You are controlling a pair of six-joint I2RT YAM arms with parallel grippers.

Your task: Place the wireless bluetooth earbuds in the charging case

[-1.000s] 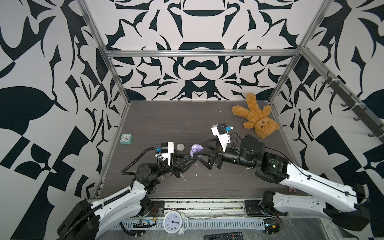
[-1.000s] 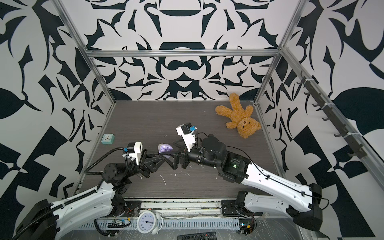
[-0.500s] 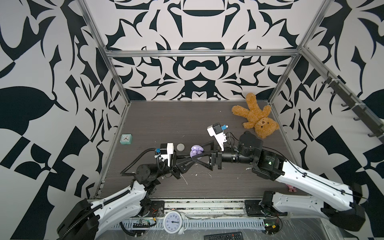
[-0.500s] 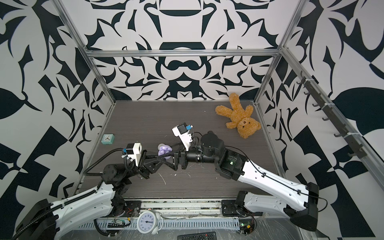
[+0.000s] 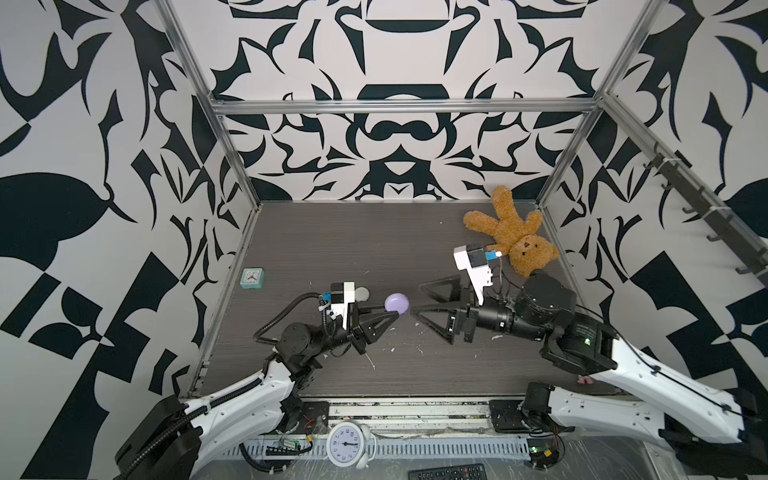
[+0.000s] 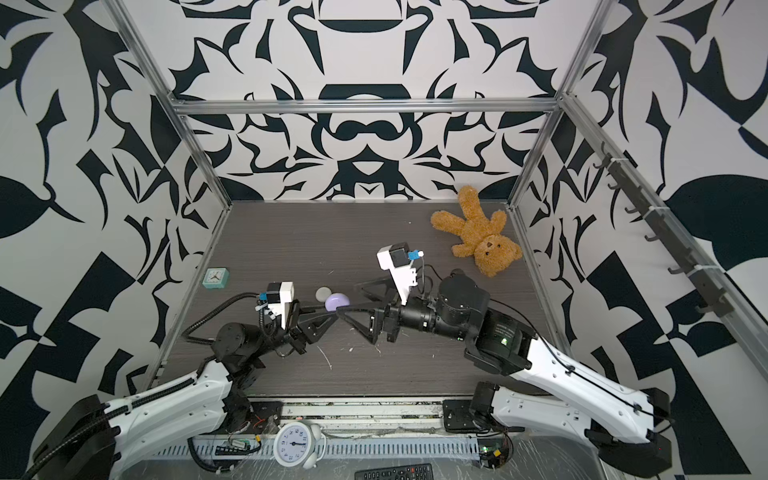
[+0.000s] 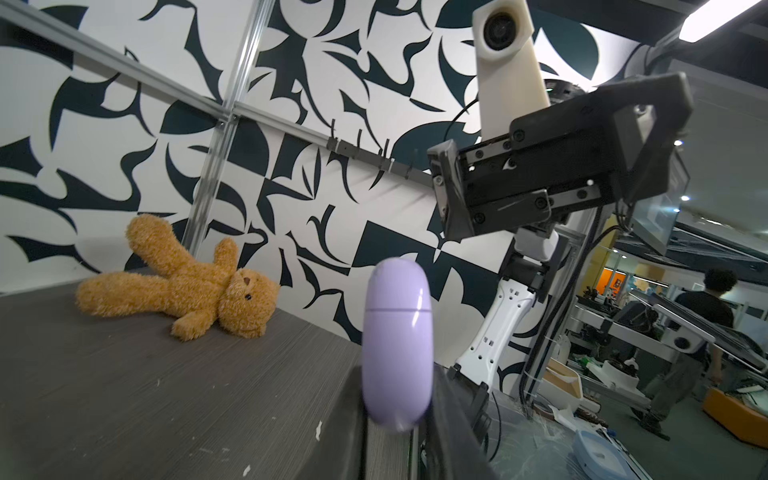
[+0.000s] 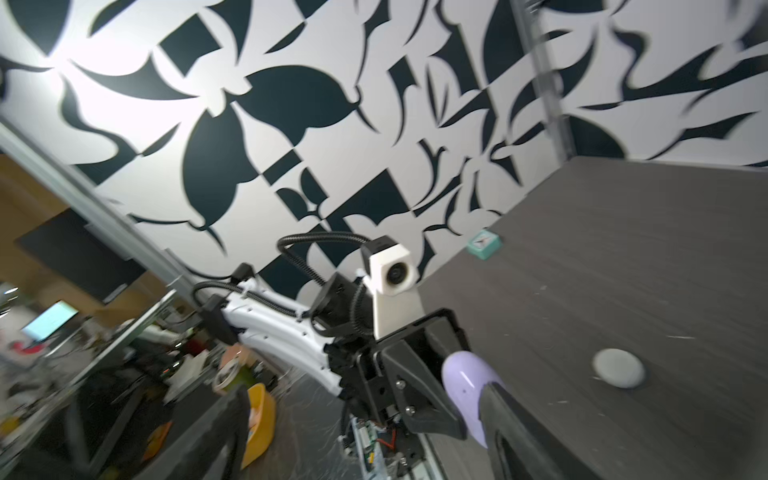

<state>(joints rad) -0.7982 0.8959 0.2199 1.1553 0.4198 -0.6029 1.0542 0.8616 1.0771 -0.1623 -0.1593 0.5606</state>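
Observation:
I will next tip my left gripper downward, lower the charging case onto the tabletop (image 6: 352,298) beside the grey-white round case and let it go, because the seam of its lid is closed.
The pale purple charging case (image 5: 397,302) (image 6: 336,301) hangs above the dark table, and my left gripper (image 5: 395,313) (image 6: 333,309) is shut on its lower end. In the left wrist view the case (image 7: 397,345) stands on edge between the fingers with its lid seam closed. My right gripper (image 5: 415,300) (image 6: 347,298) faces it from the right, jaws wide open. One fingertip (image 8: 498,407) sits right beside the case (image 8: 463,382); I cannot tell if they touch. No earbuds show in any view.
A grey-white round case (image 5: 362,294) (image 8: 619,368) lies on the table just behind the left gripper. A teddy bear (image 5: 511,237) lies at the back right and a small teal clock (image 5: 252,278) by the left wall. White flecks (image 5: 390,350) dot the table.
The right arm has drawn back to the right and rolled its wrist, with its jaws now spread wide. The purple case looked lumpy before and now shows as a smooth closed oval. The left gripper moved slightly to the right.

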